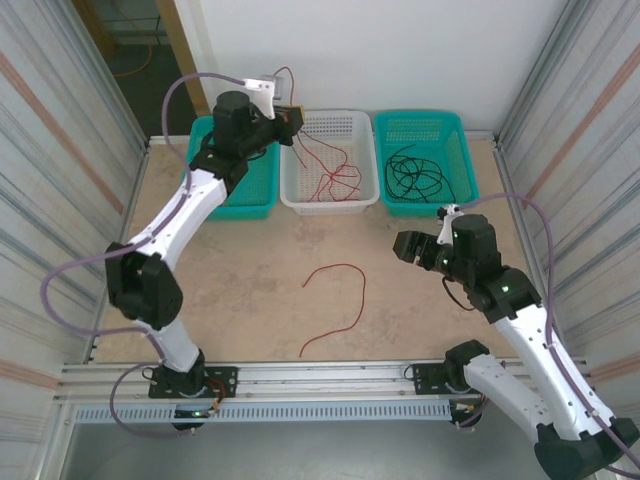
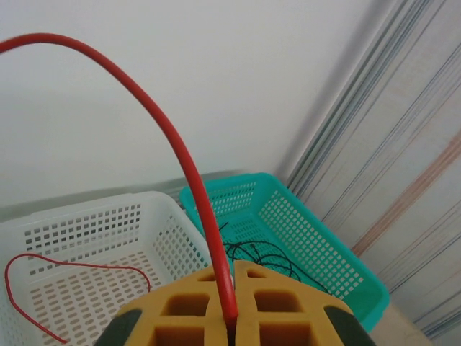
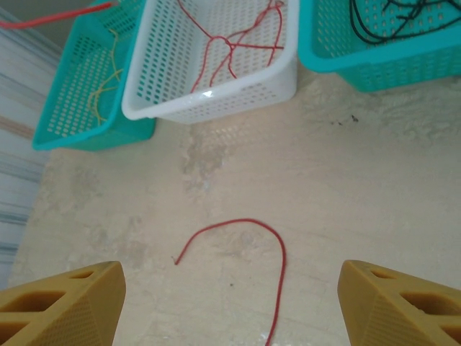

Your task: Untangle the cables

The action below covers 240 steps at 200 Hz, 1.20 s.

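My left gripper moves toward the black cables and lower next, then lets go of the red cable in the white basket (image 1: 296, 196).
My left gripper (image 1: 291, 117) hangs over the back left corner of the white basket (image 1: 296, 196), shut on a red cable (image 2: 175, 146) that arcs up from between its fingers. More red cables (image 1: 335, 172) lie tangled in that basket. Black cables (image 1: 418, 176) are coiled in the right teal basket (image 1: 466, 160). Pale yellow cables (image 3: 101, 93) lie in the left teal basket (image 3: 68, 135). One loose red cable (image 1: 346, 298) curves across the table. My right gripper (image 1: 411, 248) is open above the table, to the right of this loose red cable (image 3: 241, 221), with nothing between its fingers.
The three baskets stand in a row along the back wall. Corrugated side walls close in the table on the left and right. A metal rail (image 1: 330, 375) with both arm bases runs along the near edge.
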Motion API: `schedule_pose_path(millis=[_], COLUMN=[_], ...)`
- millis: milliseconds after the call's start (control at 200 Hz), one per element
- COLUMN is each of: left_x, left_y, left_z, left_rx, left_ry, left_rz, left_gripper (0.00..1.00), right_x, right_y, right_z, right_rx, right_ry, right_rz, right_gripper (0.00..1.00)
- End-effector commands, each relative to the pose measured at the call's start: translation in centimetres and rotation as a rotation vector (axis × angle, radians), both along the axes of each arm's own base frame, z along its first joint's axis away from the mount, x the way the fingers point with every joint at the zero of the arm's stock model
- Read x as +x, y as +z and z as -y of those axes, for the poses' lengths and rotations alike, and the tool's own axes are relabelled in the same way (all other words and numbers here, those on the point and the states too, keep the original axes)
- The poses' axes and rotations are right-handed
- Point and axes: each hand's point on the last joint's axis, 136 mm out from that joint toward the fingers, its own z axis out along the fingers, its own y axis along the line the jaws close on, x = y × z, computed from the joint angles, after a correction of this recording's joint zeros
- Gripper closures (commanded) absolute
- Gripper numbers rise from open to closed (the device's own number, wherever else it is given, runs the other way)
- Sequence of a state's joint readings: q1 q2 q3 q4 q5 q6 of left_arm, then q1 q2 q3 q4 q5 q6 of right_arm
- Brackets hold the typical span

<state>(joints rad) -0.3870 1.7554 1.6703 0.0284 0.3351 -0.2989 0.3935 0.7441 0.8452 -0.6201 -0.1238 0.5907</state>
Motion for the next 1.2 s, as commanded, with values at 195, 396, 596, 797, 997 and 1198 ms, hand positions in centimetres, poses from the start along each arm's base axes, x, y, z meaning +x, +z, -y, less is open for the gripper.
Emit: schedule_pose_path(millis=[195, 396, 596, 797, 997, 1198], left_x=[5.4, 8.7, 10.6, 10.2, 7.5, 0.2], left_y=[-3.9, -8.6, -14.2, -16.7, -9.7, -4.3], left_z=[3.1, 4.5, 5.3, 5.7, 5.1, 3.3], left_rx=[0.038, 0.107, 0.178, 0.171, 0.158, 0.160], left_ry=[-0.085, -0.126, -0.148, -0.152, -0.092, -0.024], left_rz=[-0.007, -0.067, -0.161, -0.220, -0.096, -0.042], left_gripper=[0.89, 0.88, 0.79, 0.37, 0.34, 0.36], right_x=[-0.6, -0.4, -0.1, 0.2, 0.6, 0.5], right_y=[-4.4, -6.2, -6.5, -6.5, -6.9, -9.4], right_z=[0.0, -0.2, 0.0, 0.1, -0.8, -2.6], right_rx=[-0.009, -0.018, -0.009, -0.008, -0.001, -0.067], right_ry=[0.000, 0.010, 0.002, 0.000, 0.031, 0.092], right_rz=[-0.067, -0.099, -0.104, -0.101, -0.139, -0.226], right_gripper=[0.23, 0.23, 0.23, 0.23, 0.24, 0.25])
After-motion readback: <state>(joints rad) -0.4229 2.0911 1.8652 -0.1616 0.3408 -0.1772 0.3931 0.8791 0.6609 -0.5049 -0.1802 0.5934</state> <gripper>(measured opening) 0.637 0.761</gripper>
